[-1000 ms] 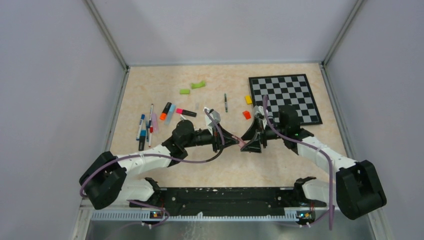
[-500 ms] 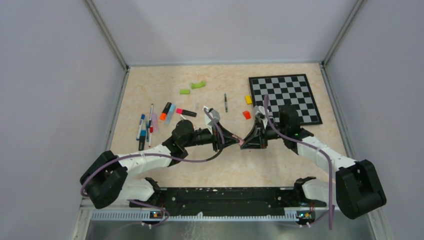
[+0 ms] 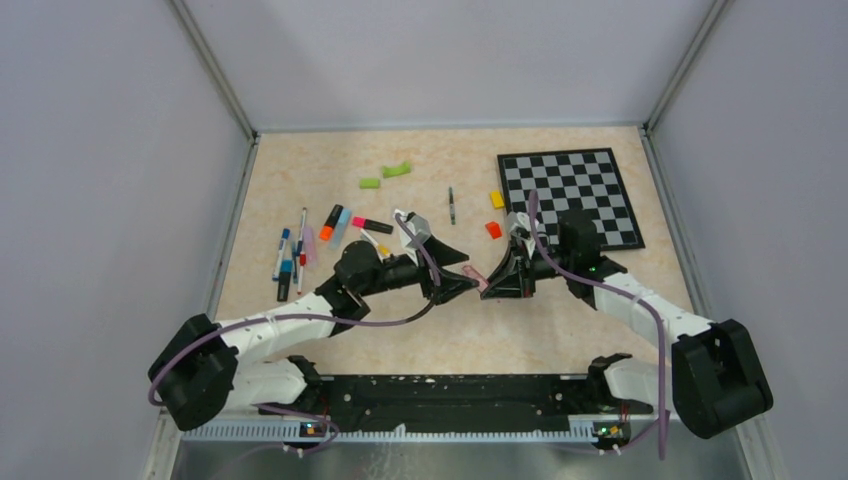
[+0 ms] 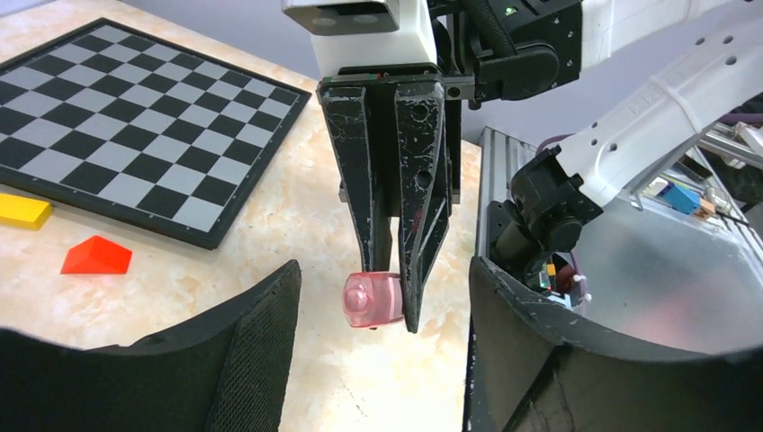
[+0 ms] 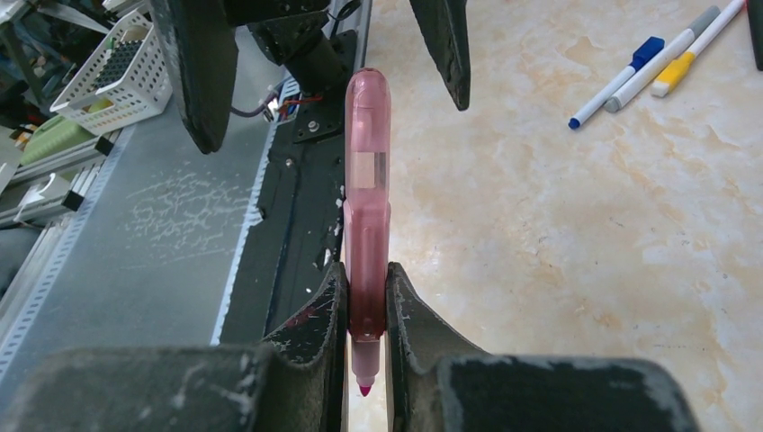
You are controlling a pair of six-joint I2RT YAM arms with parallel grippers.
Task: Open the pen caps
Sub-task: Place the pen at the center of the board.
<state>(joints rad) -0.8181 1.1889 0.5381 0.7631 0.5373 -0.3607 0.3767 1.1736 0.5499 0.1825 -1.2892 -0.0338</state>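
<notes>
The pink pen's tip is already bare, so my right gripper will next move outward, tilting down, and lower the pen beside the thin dark pen.
A translucent pink pen [image 5: 367,207] is clamped between my right gripper's [image 5: 366,301] fingers, its bare pink tip pointing back at the wrist. Its blunt far end [image 4: 373,300] shows end-on in the left wrist view. My left gripper [image 4: 382,270] stands open around that end, both pads well clear of it. In the top view the two grippers meet tip to tip mid-table, left [image 3: 455,275] and right [image 3: 490,277], with the pen [image 3: 481,281] between them. More pens [image 3: 290,255] with coloured pen caps lie at the far left.
A chessboard [image 3: 570,195] lies at the back right, with a yellow block [image 3: 497,199] and an orange block [image 3: 493,229] beside it. Green pieces [image 3: 397,169] and a thin dark pen [image 3: 452,205] lie further back. Highlighters [image 3: 330,222] rest left of centre.
My right gripper shut on the pink pen. Then my left gripper opened, let go of the pen and drew back a little to the left.
</notes>
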